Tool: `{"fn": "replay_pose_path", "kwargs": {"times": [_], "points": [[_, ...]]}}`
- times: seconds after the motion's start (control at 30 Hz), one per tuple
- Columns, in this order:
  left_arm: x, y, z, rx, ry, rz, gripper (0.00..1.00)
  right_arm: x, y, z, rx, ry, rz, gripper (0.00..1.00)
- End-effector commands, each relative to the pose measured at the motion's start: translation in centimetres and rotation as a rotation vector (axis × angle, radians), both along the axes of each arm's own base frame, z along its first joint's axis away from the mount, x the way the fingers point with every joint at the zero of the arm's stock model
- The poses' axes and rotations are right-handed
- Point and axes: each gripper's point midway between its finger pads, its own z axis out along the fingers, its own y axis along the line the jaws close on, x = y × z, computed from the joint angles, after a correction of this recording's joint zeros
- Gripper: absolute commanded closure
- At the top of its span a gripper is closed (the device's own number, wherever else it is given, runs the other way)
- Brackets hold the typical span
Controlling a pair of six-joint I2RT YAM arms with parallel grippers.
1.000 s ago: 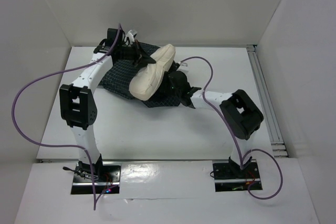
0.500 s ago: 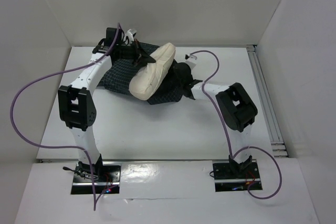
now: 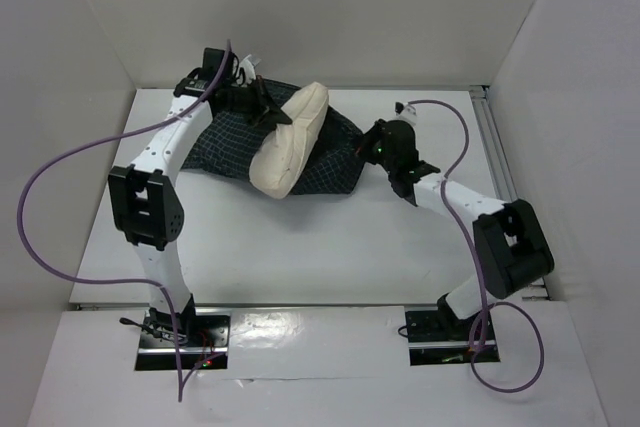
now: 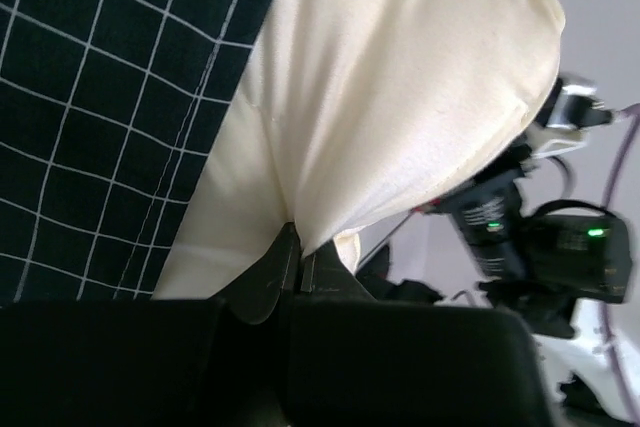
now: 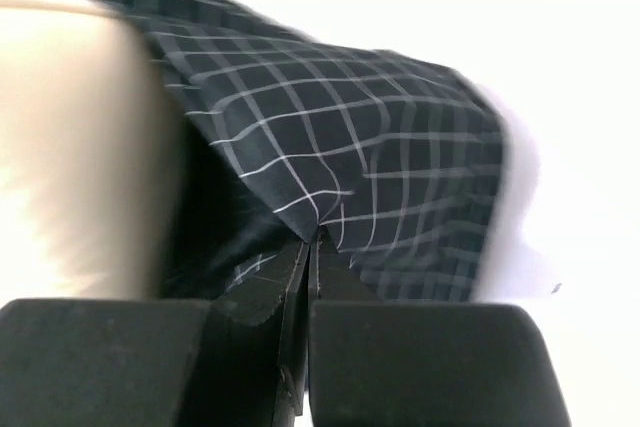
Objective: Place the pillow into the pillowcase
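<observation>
The far end of the pillow is raised and still outside the dark opening, so my left gripper will carry the pillow back and toward my right gripper's pinch, then open.
The cream pillow lies slanted across the dark checked pillowcase at the back of the table, its far end raised. My left gripper is shut on a fold of the pillow at the tips, with the pillowcase beside it. My right gripper is at the pillowcase's right edge. In the right wrist view it is shut on a pinch of the pillowcase, whose cloth rises taut from the tips. The pillow shows to its left, at the dark opening.
White walls close in the table on three sides. A metal rail runs along the right edge. Purple cables loop off both arms. The right arm's wrist shows past the pillow in the left wrist view.
The right gripper has shut on the pillowcase edge and moved right, drawing the cloth out to the right. Its elbow has swung right and nearer. The left gripper still holds the pillow.
</observation>
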Motion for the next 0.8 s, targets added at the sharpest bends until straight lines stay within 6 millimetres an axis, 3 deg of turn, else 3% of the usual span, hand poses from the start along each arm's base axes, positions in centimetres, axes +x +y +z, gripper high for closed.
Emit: {"fn": "replay_pose_path", "kwargs": {"times": [0.0,0.07,0.13,0.27,0.33,0.57,0.77], "points": [[-0.9,0.6,-1.4,0.086,0.006,-0.074,1.0,0.3,-2.3,6.1,0.079,-0.151,-0.026,1.0],[-2.4,-0.2,-2.8,0.101,0.028,-0.166,1.0,0.6,-2.6,7.8,0.118,-0.173,0.004,1.0],[-3.6,-1.1,-4.4,0.152,0.048,-0.205,1.0,0.6,-1.6,9.7,0.152,-0.217,0.076,1.0],[-4.3,-2.0,-7.4,0.25,0.068,-0.253,1.0,0.2,-0.1,13.9,0.227,-0.341,0.161,1.0],[-4.6,-1.6,-9.2,0.307,0.107,-0.248,1.0,-0.7,0.0,15.8,0.257,-0.396,0.202,1.0],[-4.9,-0.5,-13.7,0.494,0.133,-0.27,1.0,-4.1,-0.8,19.0,0.378,-0.502,0.287,1.0],[-8.0,-0.3,-18.4,0.64,0.217,-0.335,1.0,-4.9,-2.0,21.3,0.421,-0.569,0.284,1.0]]}}
